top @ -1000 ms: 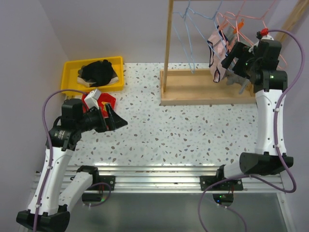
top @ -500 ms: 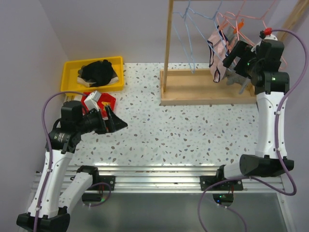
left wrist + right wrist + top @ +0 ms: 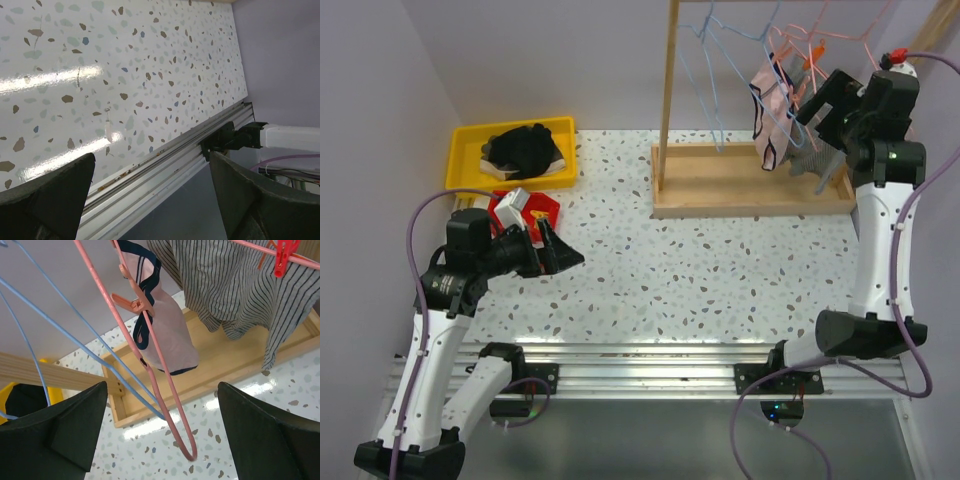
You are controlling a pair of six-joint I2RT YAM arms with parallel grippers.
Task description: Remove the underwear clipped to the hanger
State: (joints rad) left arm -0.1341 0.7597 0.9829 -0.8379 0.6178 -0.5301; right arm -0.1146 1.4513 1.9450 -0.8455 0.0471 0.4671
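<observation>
The pink hanger's lower wires run close together. My right gripper will slide to the left in the top view around them there.
Pale pink underwear (image 3: 167,335) with dark trim hangs from a pink clip (image 3: 131,302) on a pink wire hanger (image 3: 150,360). To its right the grey striped underwear (image 3: 235,285) is held by a red clip (image 3: 282,257). My right gripper (image 3: 160,440) is open, and the hanger's lower loop shows between its fingers. From above, this gripper (image 3: 812,108) is raised just right of the pink underwear (image 3: 772,110), with the grey underwear (image 3: 817,160) below it. My left gripper (image 3: 150,200) is open and holds nothing, raised over the left part of the table (image 3: 555,250).
A wooden rack with a tray base (image 3: 720,185) and upright post (image 3: 668,90) carries blue hangers (image 3: 75,340). A yellow bin (image 3: 460,150) at back left holds a black clothing heap (image 3: 525,150). A red and white object (image 3: 525,208) lies by the left arm. A metal rail (image 3: 640,355) edges the table.
My right gripper has risen and shifted a little to the right, away from the pink underwear. The left arm has barely moved.
</observation>
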